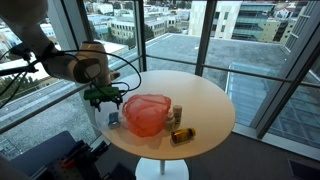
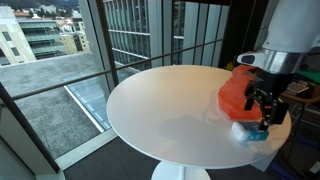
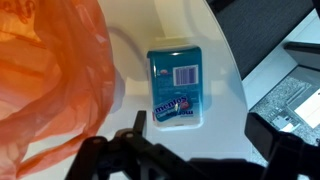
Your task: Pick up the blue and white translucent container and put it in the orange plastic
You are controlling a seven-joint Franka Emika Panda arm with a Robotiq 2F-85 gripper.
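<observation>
The robot's gripper should go down around its mentos-lettered end [image 1: 113, 116] [image 3: 176, 107] and close there.
The blue and white translucent container [image 3: 176, 86] lies flat on the round white table [image 3: 130, 110], label up, close to the table's edge. It shows small in both exterior views [image 1: 113, 120] [image 2: 250, 131]. The orange plastic bag stands right beside it and fills the left of the wrist view [image 3: 50, 80]. My gripper [image 3: 205, 138] is open and empty. It hovers just above the container [image 1: 105, 97] [image 2: 262, 105], with its fingers apart and not touching it.
A pale upright jar [image 1: 178, 113] and an amber bottle lying on its side [image 1: 182, 135] sit beyond the bag. The table edge [image 3: 240, 85] runs just past the container, with the floor and dark equipment below. Window glass surrounds the table [image 2: 130, 40].
</observation>
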